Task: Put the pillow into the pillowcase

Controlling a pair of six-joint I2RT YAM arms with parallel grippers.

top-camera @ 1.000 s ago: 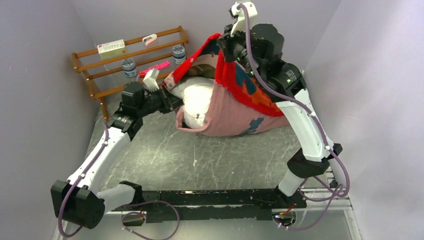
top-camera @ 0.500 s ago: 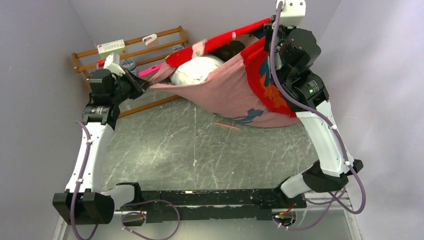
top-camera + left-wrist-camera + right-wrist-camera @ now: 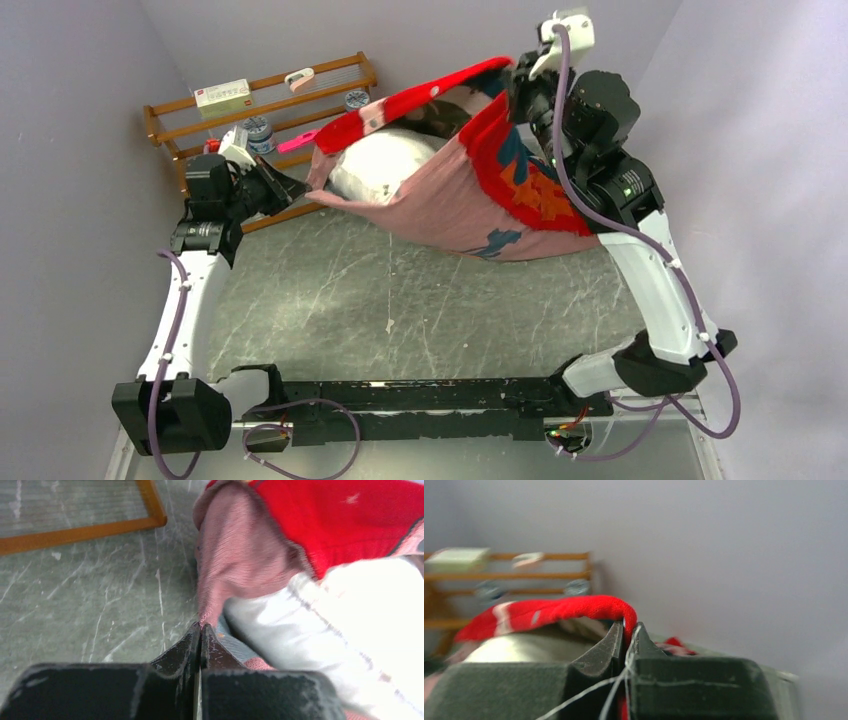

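I should lower my right gripper back and toward my left gripper, bringing the red hem of the pillowcase over the white pillow (image 3: 384, 165) (image 3: 524, 647), which still shows in the pillowcase's opening.
The red pillowcase (image 3: 470, 190), pale pink on its reverse, hangs stretched between both grippers above the back of the table. The white pillow (image 3: 375, 165) lies inside its open mouth, partly showing. My left gripper (image 3: 298, 186) is shut on the pink edge at the mouth's left end. In the left wrist view its tips (image 3: 201, 628) pinch the pillowcase (image 3: 240, 555), with the pillow (image 3: 340, 615) just to the right. My right gripper (image 3: 518, 85), raised high at the back right, is shut on the red hem. The right wrist view shows its tips (image 3: 628, 626) clamping the pillowcase (image 3: 554, 611) above the pillow (image 3: 519, 649).
A wooden rack (image 3: 330, 72) stands at the back left, close behind the left gripper, carrying a white box (image 3: 222, 94) and small jars (image 3: 357, 98). Grey walls close in at the back and on both sides. The marble-patterned table (image 3: 400, 300) lies below the hanging case.
The left arm swung left and the right arm rose to the right, stretching the case mouth wide off the table. Since half a second ago the case has sagged slightly.
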